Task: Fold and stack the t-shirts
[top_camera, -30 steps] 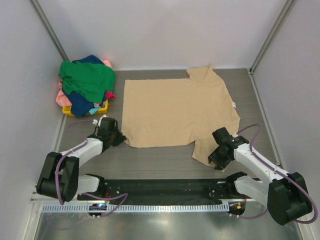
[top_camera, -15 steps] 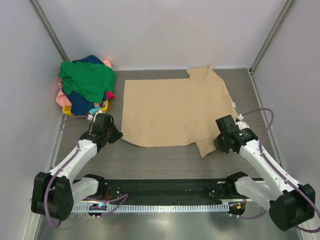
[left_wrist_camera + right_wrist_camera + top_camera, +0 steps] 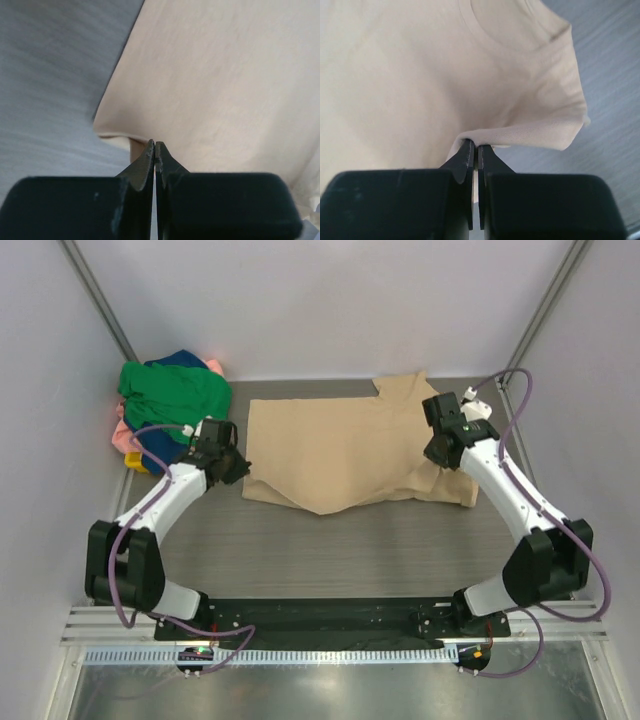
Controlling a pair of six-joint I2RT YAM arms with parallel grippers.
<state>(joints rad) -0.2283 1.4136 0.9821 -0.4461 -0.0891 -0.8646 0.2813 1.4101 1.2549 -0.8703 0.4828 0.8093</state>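
The t-shirt's near edge sags toward the bases, so my right gripper needs to move outward and down onto the t-shirt's body by the collar [image 3: 412, 432] [image 3: 455, 67] and let go of the t-shirt's side.
A tan t-shirt [image 3: 340, 445] lies across the middle of the table, its near edge lifted and drawn back over itself. My left gripper [image 3: 236, 470] is shut on the shirt's near-left corner; the left wrist view shows the closed jaws [image 3: 155, 146] pinching the tan cloth [image 3: 225, 85]. My right gripper [image 3: 440, 452] is shut on the shirt's right side by the sleeve; the right wrist view shows the jaws [image 3: 474, 147] gripping a fold of cloth [image 3: 420, 70]. A green t-shirt [image 3: 172, 390] tops a pile with navy [image 3: 186, 358] and pink [image 3: 121, 438] shirts at the back left.
A small yellow basket [image 3: 134, 464] sits under the pile, close to the left arm. White walls enclose the table on the left, back and right. Grey wood tabletop [image 3: 340, 550] shows between the shirt and the arm bases.
Both grippers moved from the near side toward the back, carrying the tan shirt's near edge and right sleeve up and over the shirt. The shirt's near edge now lies farther back.
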